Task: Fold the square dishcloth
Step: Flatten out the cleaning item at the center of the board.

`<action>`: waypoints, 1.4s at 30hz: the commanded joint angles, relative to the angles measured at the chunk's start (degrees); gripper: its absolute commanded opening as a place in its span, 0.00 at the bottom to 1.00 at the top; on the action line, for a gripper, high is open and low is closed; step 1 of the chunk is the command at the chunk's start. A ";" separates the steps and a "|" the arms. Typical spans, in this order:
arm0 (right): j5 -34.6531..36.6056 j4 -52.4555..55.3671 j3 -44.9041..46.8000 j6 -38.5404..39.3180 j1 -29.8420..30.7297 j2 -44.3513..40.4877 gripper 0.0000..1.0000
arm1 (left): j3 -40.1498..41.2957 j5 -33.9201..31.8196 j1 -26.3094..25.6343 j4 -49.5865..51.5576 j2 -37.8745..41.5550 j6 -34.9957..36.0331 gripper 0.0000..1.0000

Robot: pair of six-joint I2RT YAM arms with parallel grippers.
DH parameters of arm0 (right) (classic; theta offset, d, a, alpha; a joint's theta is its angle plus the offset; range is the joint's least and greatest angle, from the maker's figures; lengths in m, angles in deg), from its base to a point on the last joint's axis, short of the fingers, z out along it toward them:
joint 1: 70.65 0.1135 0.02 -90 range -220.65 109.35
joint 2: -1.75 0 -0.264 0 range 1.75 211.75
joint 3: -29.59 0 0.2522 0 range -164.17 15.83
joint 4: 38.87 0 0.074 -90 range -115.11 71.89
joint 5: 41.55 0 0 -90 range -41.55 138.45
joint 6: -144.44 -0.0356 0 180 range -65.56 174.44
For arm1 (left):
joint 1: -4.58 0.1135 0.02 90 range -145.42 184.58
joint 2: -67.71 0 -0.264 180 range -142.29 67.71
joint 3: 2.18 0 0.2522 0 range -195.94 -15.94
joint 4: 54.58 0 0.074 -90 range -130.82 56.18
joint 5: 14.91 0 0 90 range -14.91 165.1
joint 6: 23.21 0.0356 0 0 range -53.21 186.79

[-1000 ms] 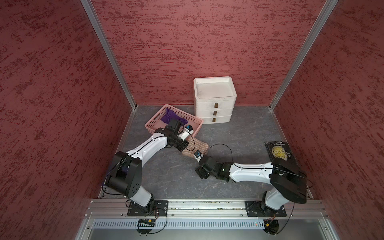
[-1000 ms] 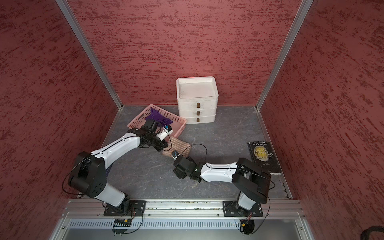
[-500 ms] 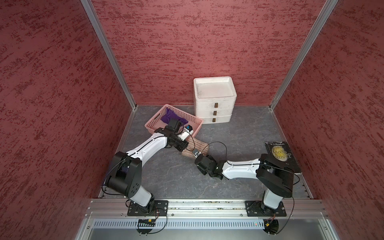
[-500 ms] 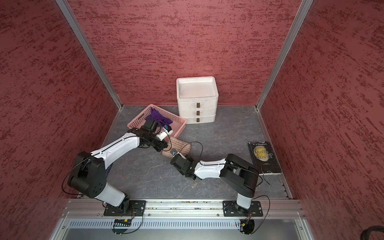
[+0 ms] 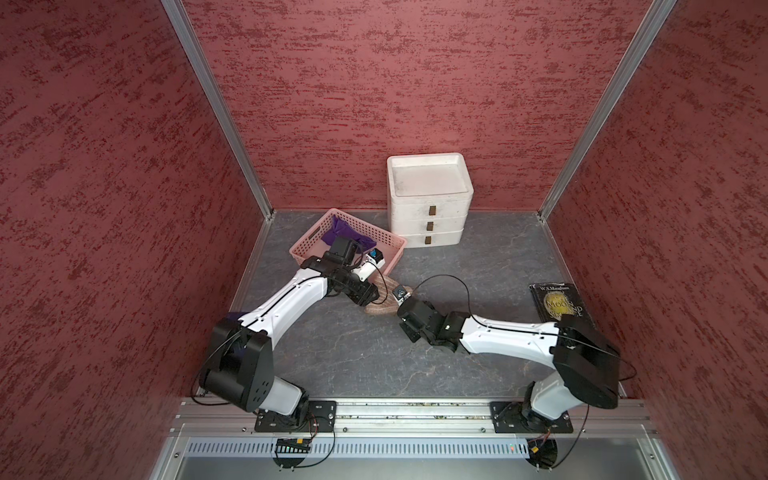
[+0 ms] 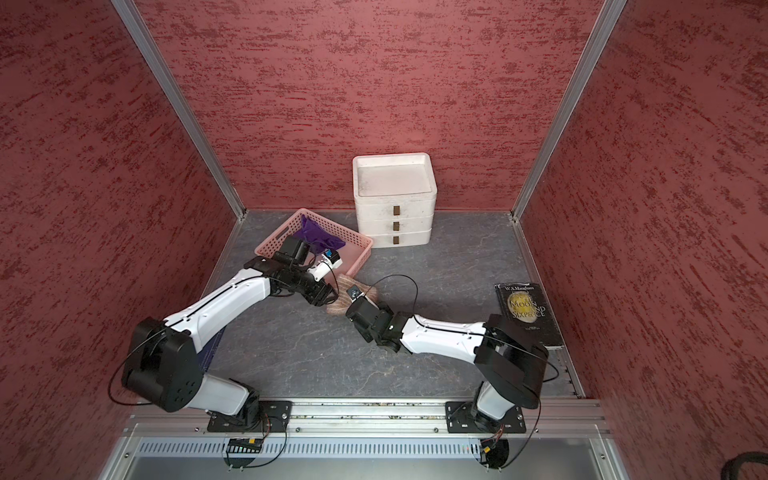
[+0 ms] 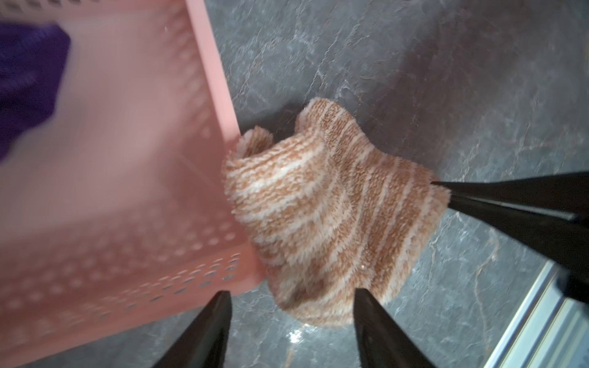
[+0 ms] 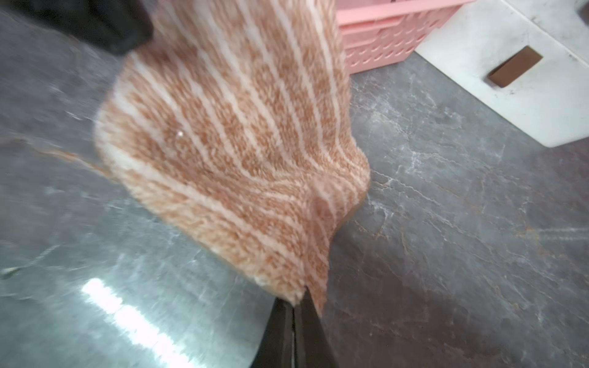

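Observation:
My right gripper draws away toward the dark book next and releases the dishcloth's edge on the open floor, since the dishcloth (image 5: 379,308) lies bunched against the pink basket's corner.
The square dishcloth (image 5: 379,308) (image 6: 337,306), orange with white stripes, lies bunched on the grey floor against a corner of the pink basket (image 5: 306,246). In the left wrist view the dishcloth (image 7: 325,204) sits just beyond my left gripper (image 7: 291,291), which is open with nothing between its fingers. The right gripper's shut fingers (image 7: 484,199) pinch the cloth's far edge there. In the right wrist view my right gripper (image 8: 298,299) is shut on a corner of the dishcloth (image 8: 236,140), and that corner is lifted and pulled taut.
The pink basket (image 6: 270,246) (image 7: 216,95) holds a purple cloth (image 5: 341,231). A white drawer unit (image 5: 428,199) (image 8: 497,63) stands against the back wall. A dark book (image 5: 559,305) lies at the right wall. Both arms meet over the cloth.
My left gripper has opened and let go of the dishcloth. The right gripper has moved up to the cloth and shut on its corner.

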 commanded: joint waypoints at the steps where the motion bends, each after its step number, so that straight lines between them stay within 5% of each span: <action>1: -11.36 14.33 -6.61 -6.25 0.07 -4.54 0.00 | -0.38 4.54 1.18 1.38 6.98 3.09 0.77; 11: -32.56 33.31 -27.46 -16.24 -8.83 -5.55 0.00 | 4.72 15.63 3.59 6.98 21.03 10.26 0.77; 17: -36.81 32.65 -27.09 -17.54 -9.16 -9.92 0.00 | 10.39 13.39 -2.68 1.71 22.37 8.37 0.74; 25: -39.11 30.83 -23.90 -20.98 -9.16 -13.98 0.00 | 13.66 7.38 -11.04 -7.82 13.58 4.73 0.74; 27: -36.37 31.25 -22.58 -21.62 -9.71 -14.89 0.00 | 14.44 3.35 -11.49 -13.02 11.76 3.61 0.67; 31: -37.71 28.55 -14.99 -23.74 -17.42 -14.74 0.00 | 14.59 -8.60 -13.64 -23.47 7.97 3.83 0.26; 34: -37.54 27.27 -9.59 -23.50 -23.58 -12.84 0.00 | 12.24 -16.32 -15.39 -27.96 4.46 4.88 0.08; 37: -35.56 25.82 -5.85 -23.26 -28.31 -11.43 0.00 | 8.59 -22.03 -16.64 -31.09 0.77 5.61 0.04; 42: -23.00 25.58 0.39 -24.34 -36.98 -9.88 0.00 | 4.09 -17.94 -18.37 -25.32 -0.88 6.90 0.18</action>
